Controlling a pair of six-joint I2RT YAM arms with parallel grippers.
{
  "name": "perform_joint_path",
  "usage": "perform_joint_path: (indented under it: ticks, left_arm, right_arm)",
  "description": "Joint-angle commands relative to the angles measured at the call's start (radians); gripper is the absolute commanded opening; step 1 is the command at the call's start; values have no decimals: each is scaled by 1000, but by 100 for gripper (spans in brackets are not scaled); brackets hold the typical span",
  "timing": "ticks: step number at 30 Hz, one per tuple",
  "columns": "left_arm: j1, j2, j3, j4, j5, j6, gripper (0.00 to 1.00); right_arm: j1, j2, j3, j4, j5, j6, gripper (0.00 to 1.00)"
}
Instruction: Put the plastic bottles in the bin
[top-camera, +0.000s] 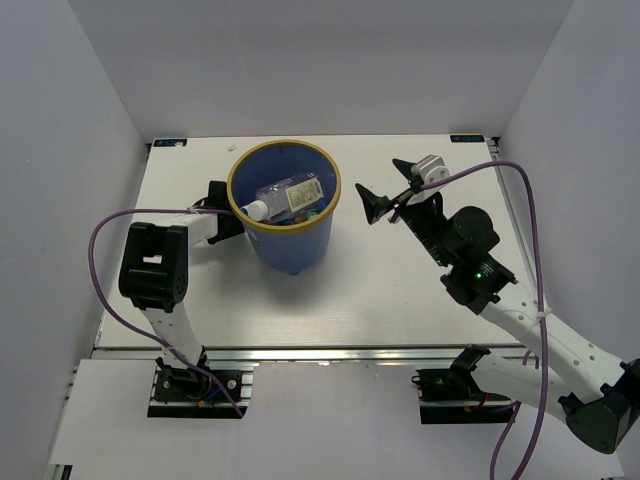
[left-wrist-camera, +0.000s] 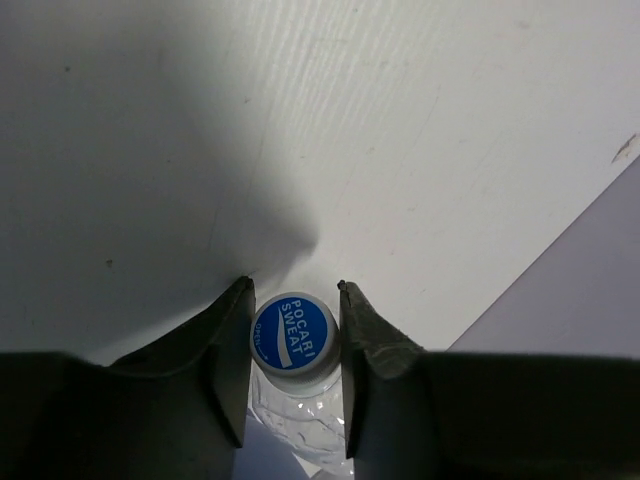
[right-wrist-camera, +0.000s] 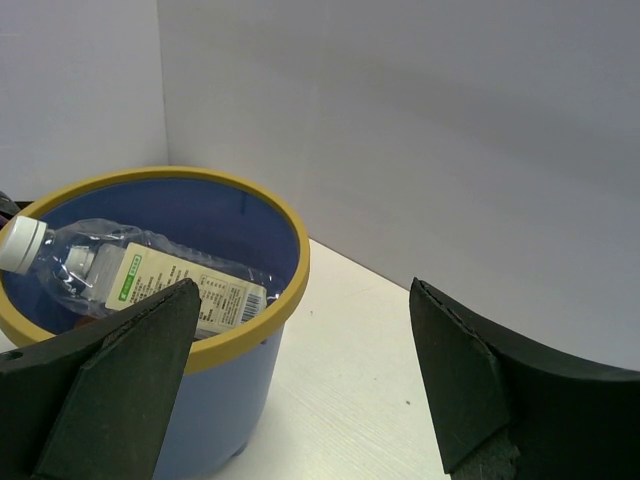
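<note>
I will next lift my left gripper past the bin's rim and bring its bottle over the far inside of the bin to release it. I need to do this because the gripper is low beside the bin.
The blue bin (top-camera: 290, 250) with a yellow-tan rim stands at the table's back middle. It also shows in the right wrist view (right-wrist-camera: 215, 400). A larger clear bottle with a pale label (top-camera: 290, 195) lies slanted inside it, white cap to the left, and shows in the right wrist view (right-wrist-camera: 150, 282) too. Coloured bits show beneath it. My left gripper (top-camera: 222, 208) sits low against the bin's left side. In the left wrist view the left gripper (left-wrist-camera: 293, 286) is shut on a clear bottle with a blue cap (left-wrist-camera: 293, 334). My right gripper (top-camera: 385, 186) is open and empty, to the right of the bin; it also shows in its own wrist view (right-wrist-camera: 303, 290).
The white table (top-camera: 400, 290) is enclosed by pale walls at the back and on both sides. The left wrist view shows the table edge meeting a wall (left-wrist-camera: 590, 290) at the right. Purple cables loop off both arms.
</note>
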Motion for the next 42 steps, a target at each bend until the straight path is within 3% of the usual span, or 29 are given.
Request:
perform_joint_path:
  ticks: [1,6,12,17,21,27,32,37,42]
  left_arm:
    - [-8,-60,-29,-18,-40,-19,28]
    - [2,-132,-42,-35,-83,19,0]
    - [15,-290,-46,-96,-191,82,0]
    - [32,-452,-29,-198,-361,119,0]
    - [44,-616,-3,-204,-447,240,0]
    - [44,-690,115,-340,-582,303,0]
    - [45,-741,140,-207,-528,494,0]
    - [44,-727,278,-113,-341,755,0]
    - [44,-722,284,-48,-216,818,0]
  right_arm:
    - [-6,-22,0,60,11,2,89]
    - [-6,-28,-6,64,5,2,89]
    - [-6,-29,-9,67,-14,13,89]
    - [-6,-29,-10,67,-38,25,89]
    - [-6,-34,-10,67,-53,25,89]
    - [-6,-54,-13,58,-84,39,89]
    - [-8,-75,-12,52,-106,39,89]
    - [-6,-92,-15,49,-115,36,89]
    - [-6,-94,-13,41,-145,43,89]
